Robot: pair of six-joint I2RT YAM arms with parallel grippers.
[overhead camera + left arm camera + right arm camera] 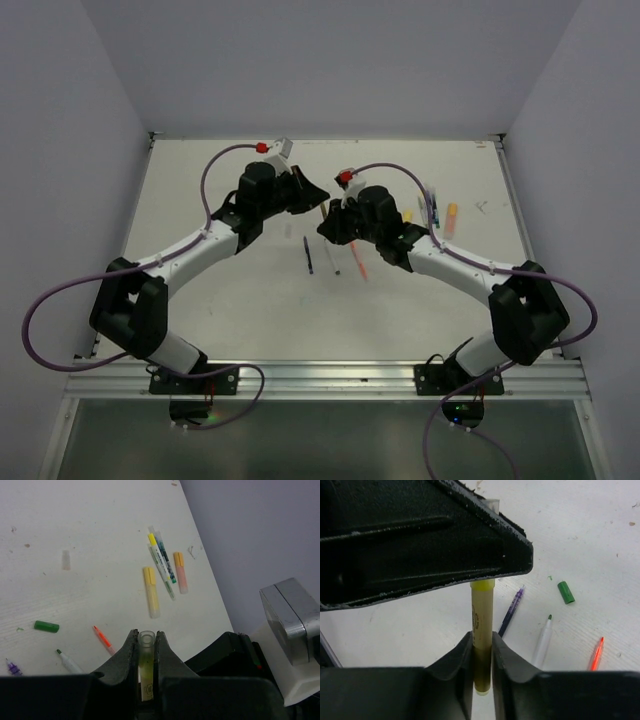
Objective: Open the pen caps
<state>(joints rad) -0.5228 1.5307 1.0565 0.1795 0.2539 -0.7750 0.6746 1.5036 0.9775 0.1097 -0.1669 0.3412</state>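
Note:
My right gripper holds the highlighter's body and will next bring it down to the gripper's left in the top view, past the purple pen (pixel 511 611), and let go of it there on clear tabletop.
Both grippers hold one yellow-green highlighter above the table's middle. My left gripper (pixel 146 634) (pixel 312 195) is shut on its pale translucent cap (pixel 146 641). My right gripper (pixel 482 637) (pixel 333 225) is shut on its barrel (pixel 482 615); the barrel's upper end is hidden behind the left gripper's body. On the table below lie a loose green cap (pixel 565 592) (pixel 46 626), an uncapped white pen with a green tip (pixel 542 640), a purple pen (pixel 511 611) and an orange-red pen (pixel 595 654). A pale loose cap (pixel 66 560) lies apart.
At the right of the table lie a yellow highlighter (pixel 151 592) (pixel 423 210), an orange highlighter (pixel 180 571) (pixel 451 218) and three thin pens (pixel 162 562) side by side. A dark pen (pixel 308 255) lies near the middle. Grey walls stand at the back and the sides.

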